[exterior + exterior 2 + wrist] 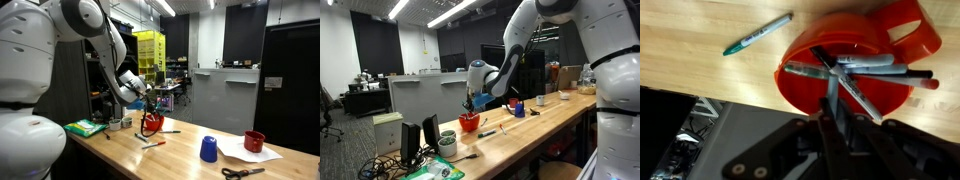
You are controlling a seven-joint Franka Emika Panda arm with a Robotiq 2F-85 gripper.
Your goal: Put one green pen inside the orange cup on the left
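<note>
The orange cup's opening [153, 117] [854, 83] is straight below my gripper. My gripper needs to lower the thin green-teal pen down among the other pens next and let go of it there.
The orange cup [855, 60] is wide and squat with a handle, and holds several pens. It stands on the wooden table in both exterior views [152, 123] [469, 122]. My gripper [830, 118] hangs right over the cup [148, 104] [470, 104]. It is shut on a thin green-teal pen [830, 88] whose tip reaches down into the cup among the other pens. Another green pen [757, 33] lies on the table beside the cup.
Loose pens [155, 141] [487, 132] lie near the cup. A blue cup [208, 149], a darker red cup [255, 142] on white paper and scissors [243, 172] are further along the table. A green packet [87, 127] and two small white plant pots sit at the other end.
</note>
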